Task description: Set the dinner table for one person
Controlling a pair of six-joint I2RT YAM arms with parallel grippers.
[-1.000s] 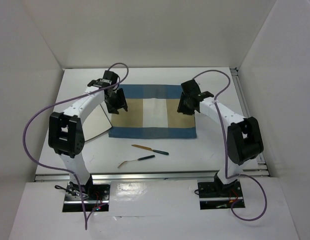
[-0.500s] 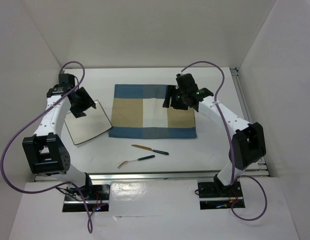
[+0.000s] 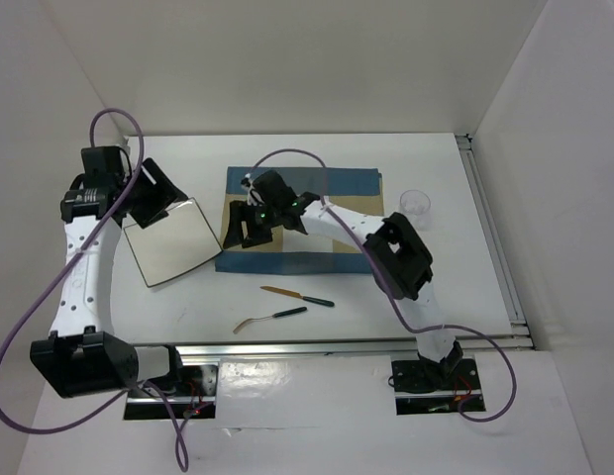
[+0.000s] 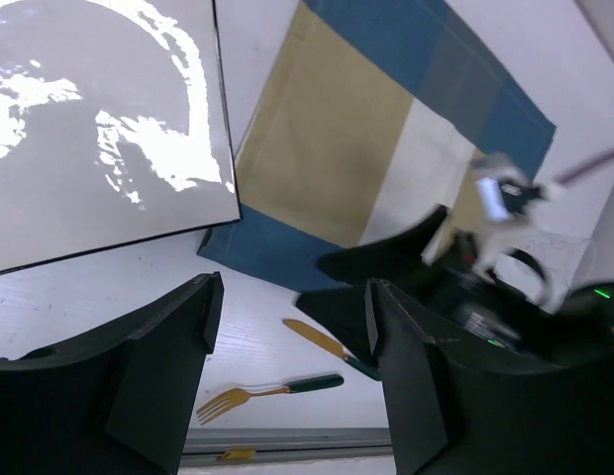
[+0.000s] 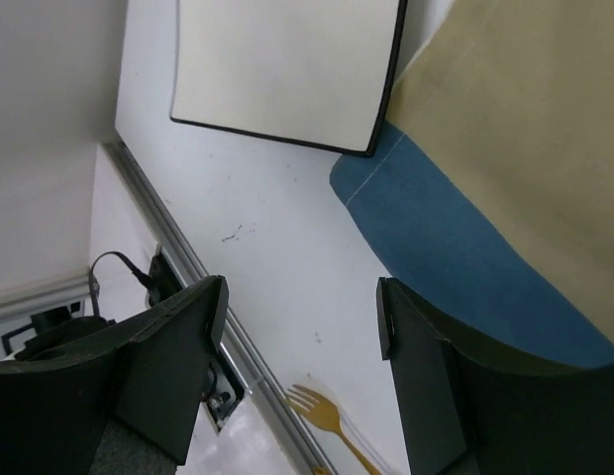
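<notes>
The plate's mat-side corner [image 3: 219, 251] [image 5: 370, 151] sticks out below and to the left in the top view, so the robot's right gripper will go down toward it next, with its fingers on either side of the plate's uncovered rim.
The dinner table [image 3: 406, 297] is a white tabletop with a blue-and-tan striped placemat [image 3: 317, 230] at its middle. A white square plate [image 3: 173, 242] lies left of the mat, tilted. In front of the mat lie a gold knife [image 3: 297, 296] and a gold fork [image 3: 270, 318], both with dark handles. My left gripper [image 3: 153, 203] hangs open above the plate's far corner, holding nothing. Over the mat's left part my right gripper [image 3: 245, 234] is open too, and empty. The left wrist view shows plate [image 4: 99, 129], mat [image 4: 386, 148], knife [image 4: 322, 339] and fork [image 4: 257, 393].
A clear plastic cup [image 3: 416, 205] stands on the table right of the mat. A metal rail [image 3: 337, 344] edges the near side, with another along the right. White walls close in the left, back and right. My right arm [image 3: 366, 233] stretches across the mat.
My left arm swung left, off the mat to the plate. The right arm swept left across the mat, uncovering the cup. Both grippers opened wider.
</notes>
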